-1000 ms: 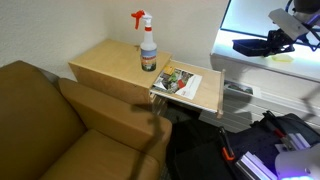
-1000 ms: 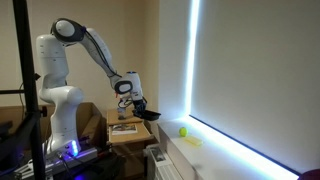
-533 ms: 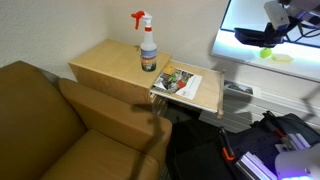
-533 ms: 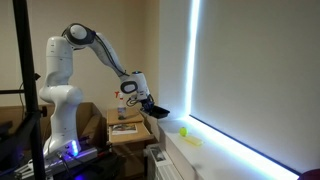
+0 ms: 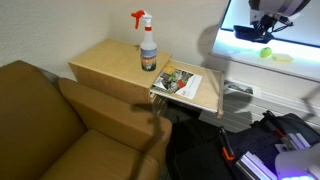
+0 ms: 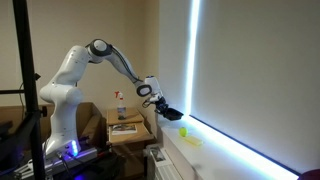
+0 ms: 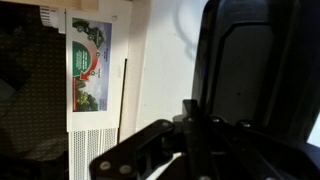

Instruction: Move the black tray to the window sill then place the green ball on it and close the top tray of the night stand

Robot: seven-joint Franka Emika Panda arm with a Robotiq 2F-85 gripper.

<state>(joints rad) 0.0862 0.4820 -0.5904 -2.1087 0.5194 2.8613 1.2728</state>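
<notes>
I will next lower the tray with my gripper onto the bare sill on the night stand's side of the green ball, clear of the ball, and then let go of the tray's rim.
My gripper (image 5: 268,14) is shut on the rim of the black tray (image 5: 256,33) and holds it in the air above the white window sill (image 5: 285,72). In an exterior view the gripper (image 6: 160,104) holds the tray (image 6: 171,114) above and short of the green ball (image 6: 184,130). The green ball (image 5: 266,53) rests on the sill just below the tray. In the wrist view the tray (image 7: 262,70) fills the right side, with the jaws (image 7: 190,128) clamped on its edge. The night stand (image 5: 112,62) has its top tray (image 5: 203,92) pulled out.
A spray bottle (image 5: 147,47) stands on the night stand. A magazine (image 5: 177,80) lies on the pulled-out tray; a separate card shows in the wrist view (image 7: 88,62). A brown sofa (image 5: 55,130) fills the lower left. A bright window (image 6: 250,80) rises behind the sill.
The arm has stretched out from above the night stand toward the window, carrying the black tray over the sill near the green ball.
</notes>
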